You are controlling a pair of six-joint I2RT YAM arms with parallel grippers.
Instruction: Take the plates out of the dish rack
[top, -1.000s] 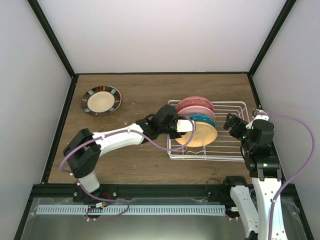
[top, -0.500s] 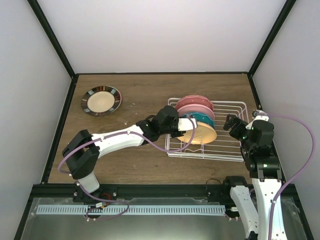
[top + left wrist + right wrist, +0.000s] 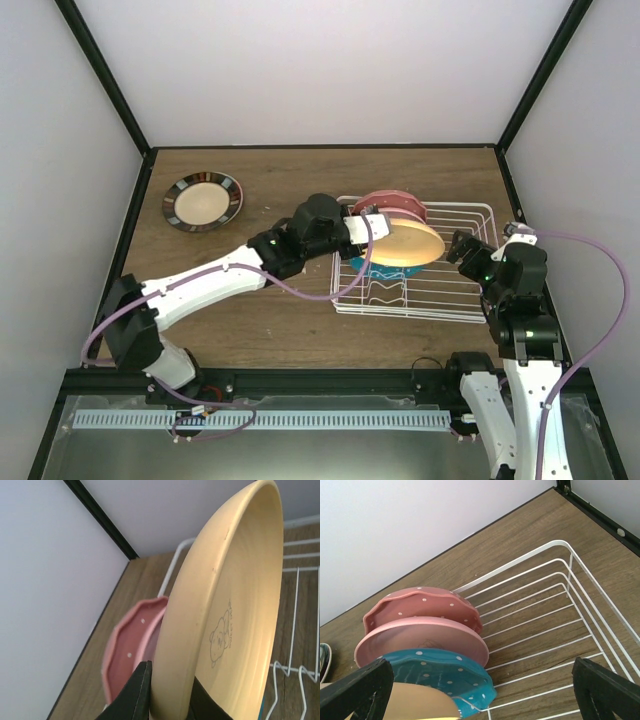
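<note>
The dark-rimmed plate (image 3: 202, 202) is uncovered, so I will next move the yellow plate (image 3: 410, 243) to the left in the top view with my left gripper and lower it onto that plate.
My left gripper (image 3: 368, 228) is shut on the rim of a yellow plate (image 3: 410, 243) and holds it tilted above the white wire dish rack (image 3: 450, 300). The left wrist view shows the black fingers (image 3: 137, 690) pinching the yellow plate (image 3: 235, 595), which bears a small bear drawing. Two pink plates (image 3: 395, 203) and a teal dotted plate (image 3: 365, 272) stand in the rack; the right wrist view shows the dotted pink (image 3: 420, 605), plain pink (image 3: 420, 637) and teal (image 3: 445, 677) ones. A dark-rimmed plate with a cream centre (image 3: 203, 201) lies on the table at far left. My right gripper (image 3: 462, 248) is open beside the rack's right end.
The rack's right half (image 3: 560, 605) holds no plates. Black frame posts and white walls close in the table at the back and both sides. The left arm stretches across the table's middle.
The left gripper has lifted the yellow plate up out of the rack and tilted it flatter, with the arm stretching out. The right arm has not moved.
</note>
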